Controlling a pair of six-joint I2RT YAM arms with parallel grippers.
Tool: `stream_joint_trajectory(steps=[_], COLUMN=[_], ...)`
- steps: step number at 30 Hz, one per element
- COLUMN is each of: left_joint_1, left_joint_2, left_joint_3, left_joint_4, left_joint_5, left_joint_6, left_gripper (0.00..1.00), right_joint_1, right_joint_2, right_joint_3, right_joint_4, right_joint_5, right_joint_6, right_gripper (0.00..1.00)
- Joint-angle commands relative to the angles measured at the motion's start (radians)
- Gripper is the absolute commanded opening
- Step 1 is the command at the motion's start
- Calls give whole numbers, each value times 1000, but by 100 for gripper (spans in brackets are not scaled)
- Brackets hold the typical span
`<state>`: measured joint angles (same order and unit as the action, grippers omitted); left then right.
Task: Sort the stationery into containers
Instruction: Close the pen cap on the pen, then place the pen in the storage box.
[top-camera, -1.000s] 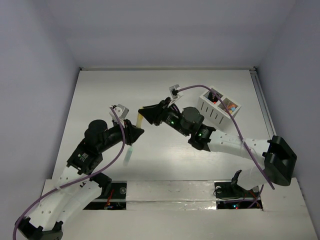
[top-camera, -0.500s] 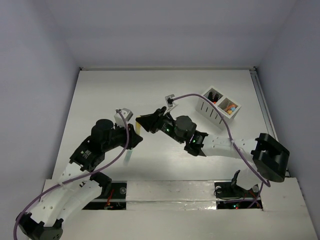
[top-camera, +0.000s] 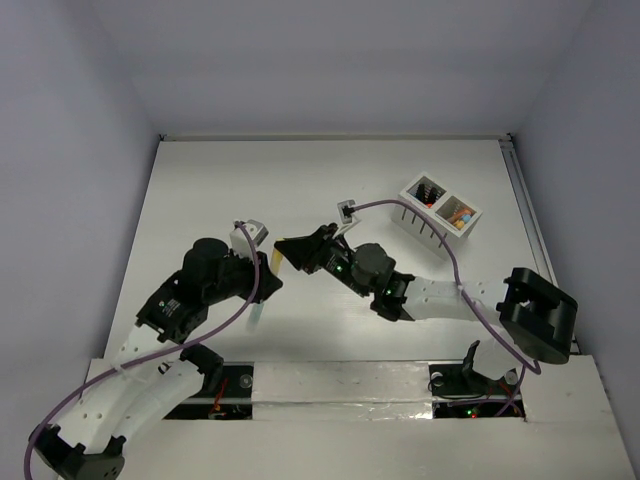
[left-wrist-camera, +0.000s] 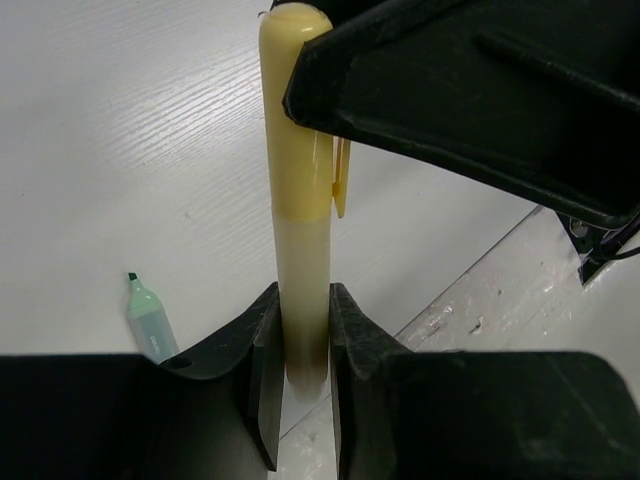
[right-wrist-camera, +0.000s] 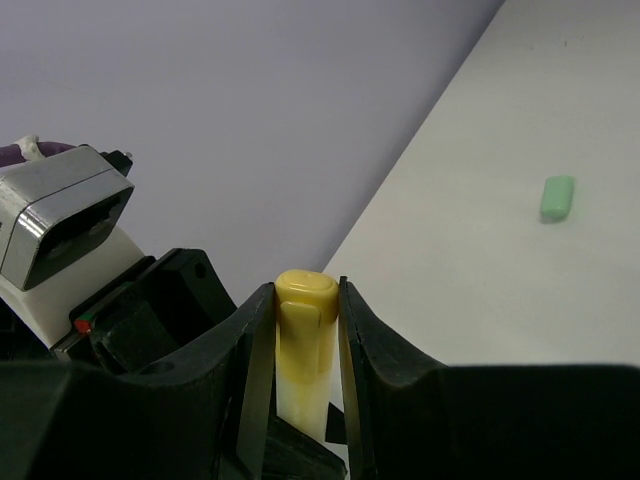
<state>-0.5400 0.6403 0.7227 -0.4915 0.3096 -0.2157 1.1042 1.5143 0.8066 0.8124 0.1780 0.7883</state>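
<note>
Bright stationery lies in the container's near section, so my right gripper swings outward and to the right in the top view next and releases the highlighter there.
A yellow highlighter hangs above the table between both arms. My left gripper is shut on its pale barrel end. My right gripper is shut on its yellow capped end. In the top view the left gripper and right gripper meet tip to tip at the table's middle left. A mint marker with no cap lies on the table below them, the same marker partly hidden by the left arm. The white divided container stands at the back right with coloured stationery inside.
A loose green cap lies on the white table, far from the grippers. The left arm's wrist camera is close to my right fingers. The table's near edge strip runs well in front of the left gripper. Grey walls enclose the table.
Both grippers, joined on the yellow highlighter, have shifted slightly toward the near edge. The right arm has drawn leftward and nearer. Both grips have stayed the same.
</note>
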Motion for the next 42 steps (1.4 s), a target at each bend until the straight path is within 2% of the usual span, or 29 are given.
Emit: stream_joint_trajectory(steps=[1,7,11,13,14,16,18,21,23,26,33,38,42], left_joint_1=[18,18,18,18,18,18,18,18,18,18,18,18,18], left_joint_2=[-18,-8,2,5,-1,-10,-34,-65,-76,-119,-169,-180,-214], left_joint_3=[152,139,113,103,98,90,83,69,61,38,-32,-42,-46], left_joint_4=[423,442,449,436,429,401,383,341,312,315,369,370,366], left_joint_5=[-130,-113,-67,-38,-32,-21,-27,-33,-35,-38,-26,-29,-56], left_joint_6=[10,-5,-27,-30,-30,-27,-21,-1,12,15,15,16,13], left_gripper=[0,0,0,17,36,51,76,96,99,99,99,99,99], right_joint_1=[117,117,117,106,89,53,-30,-153,-204,-289,-507,-763,-900], right_joint_2=[57,29,-26,-46,-49,-57,-77,-127,-163,-245,-423,-485,-433], right_joint_3=[-84,-115,-61,-3,14,45,74,94,101,97,71,49,78], right_joint_4=[-259,-262,-307,-358,-370,-401,-418,-418,-435,-459,-639,-700,-713], right_joint_5=[-215,-187,-31,36,104,141,164,172,189,265,507,520,483], right_joint_6=[20,34,-15,-40,-63,-81,-101,-127,-155,-207,-369,-380,-397], right_gripper=[0,0,0,0,0,0,0,0,0,0,0,0,0])
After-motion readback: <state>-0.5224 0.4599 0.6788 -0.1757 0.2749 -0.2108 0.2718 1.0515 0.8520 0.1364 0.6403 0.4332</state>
